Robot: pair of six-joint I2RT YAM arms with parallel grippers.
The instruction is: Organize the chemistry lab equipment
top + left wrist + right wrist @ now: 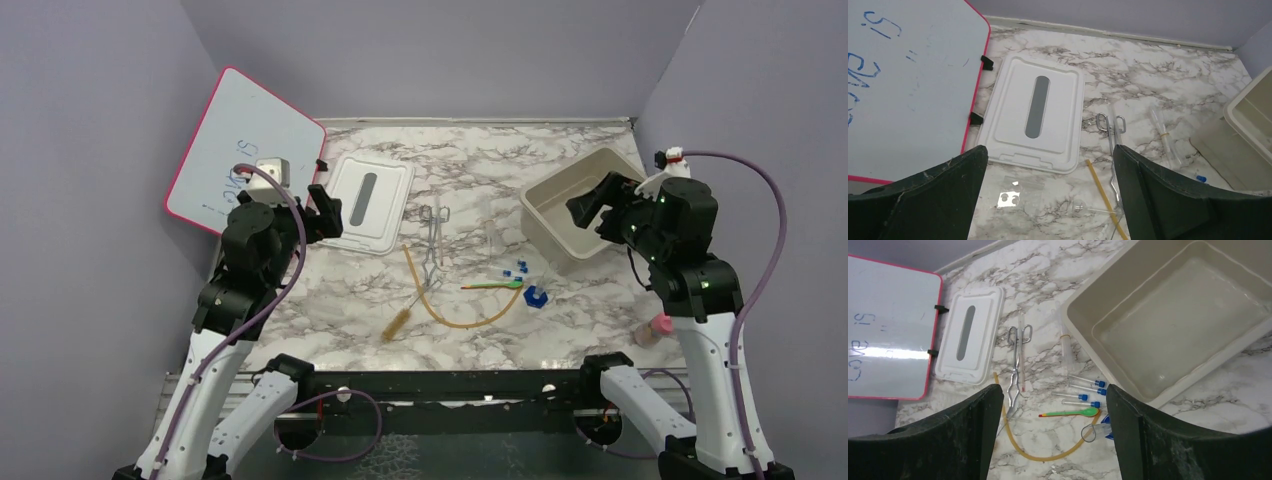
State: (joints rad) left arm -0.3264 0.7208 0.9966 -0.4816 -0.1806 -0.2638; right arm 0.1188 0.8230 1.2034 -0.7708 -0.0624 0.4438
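Observation:
I will next bring my right gripper back from the bin to the upright clear cylinder, and then go down onto its upper end (545,274).
The lab equipment lies loose mid-table. Silver tongs (432,232) (1112,135) (1015,365) point toward me. An amber rubber tube (455,310) (1048,452) curves below them, and a tan wire brush (398,325) rests at its left end. A green-orange stick (495,284) (1073,413) lies beside several blue-capped tubes (1083,390) and a blue-based clear cylinder (536,296). My left gripper (325,210) (1050,155) hangs open above the near edge of a white lid, holding nothing. My right gripper (595,205) (1052,390) is open and empty over the bin's left side.
A beige bin (575,205) (1173,325) stands at the right. The white lid (368,203) (1035,115) lies flat left of centre. A pink-framed whiteboard (240,150) leans against the left wall. Clear glass tubes (1165,135) lie right of the tongs. A small pink item (657,328) sits by the right arm.

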